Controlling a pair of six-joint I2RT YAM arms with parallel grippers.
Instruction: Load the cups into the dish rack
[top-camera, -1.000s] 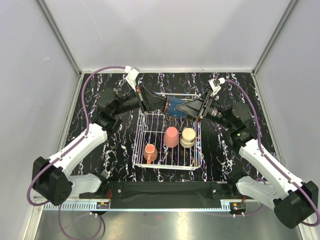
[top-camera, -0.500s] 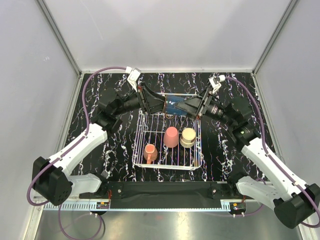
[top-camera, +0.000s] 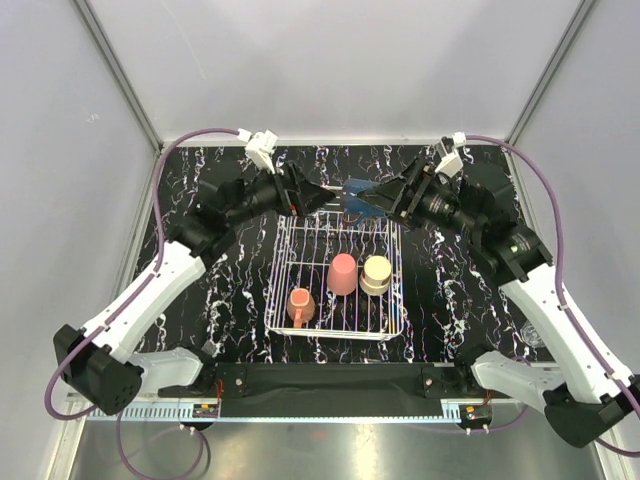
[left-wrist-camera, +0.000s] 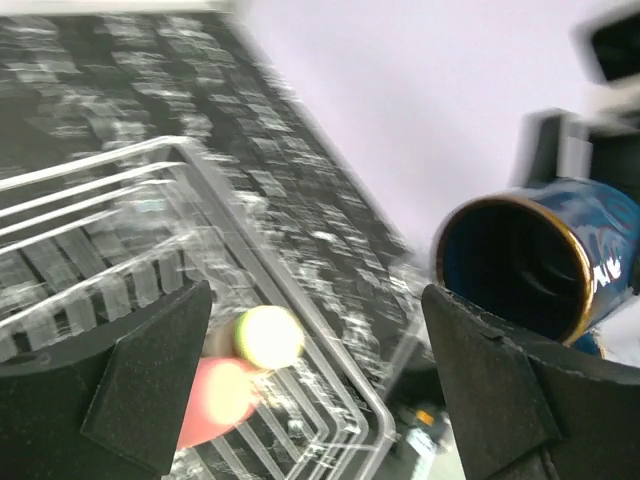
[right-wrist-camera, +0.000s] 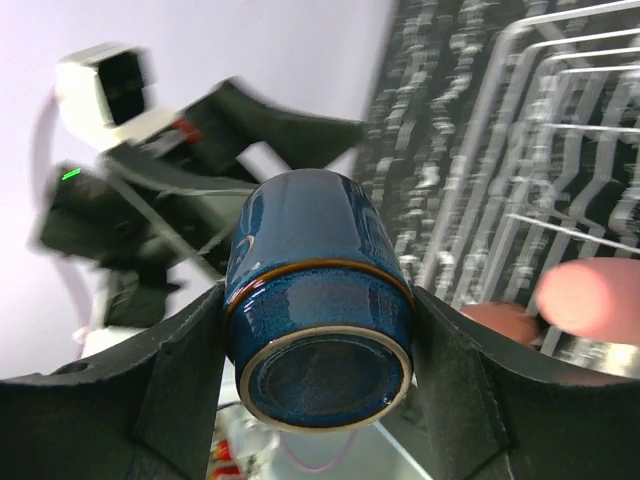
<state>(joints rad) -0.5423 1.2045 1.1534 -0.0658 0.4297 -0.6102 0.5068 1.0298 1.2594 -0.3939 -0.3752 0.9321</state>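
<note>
The dark blue cup is lying sideways, so I should turn my right gripper until its fingers point down, lower it into the rack's empty far end (top-camera: 322, 219) by my left gripper, and let go.
My right gripper (top-camera: 362, 200) is shut on the dark blue cup (right-wrist-camera: 318, 300), gripping its sides near the base and holding it on its side above the far edge of the white wire dish rack (top-camera: 335, 318). The cup's open mouth (left-wrist-camera: 515, 262) faces my left gripper (top-camera: 335, 194), which stands open just left of it and touches nothing. In the rack stand a pink tumbler (top-camera: 343, 272), a cream cup (top-camera: 376, 273) and an orange handled mug (top-camera: 300, 303).
The rack sits mid-table on the black marbled top (top-camera: 440, 280). Grey walls close in the far side and both flanks. What looks like a clear glass (top-camera: 532, 334) stands at the right edge beside the right arm.
The left gripper has opened, let go of the blue cup and drawn back left. The right gripper keeps the cup and has carried it toward the far side of the rack.
</note>
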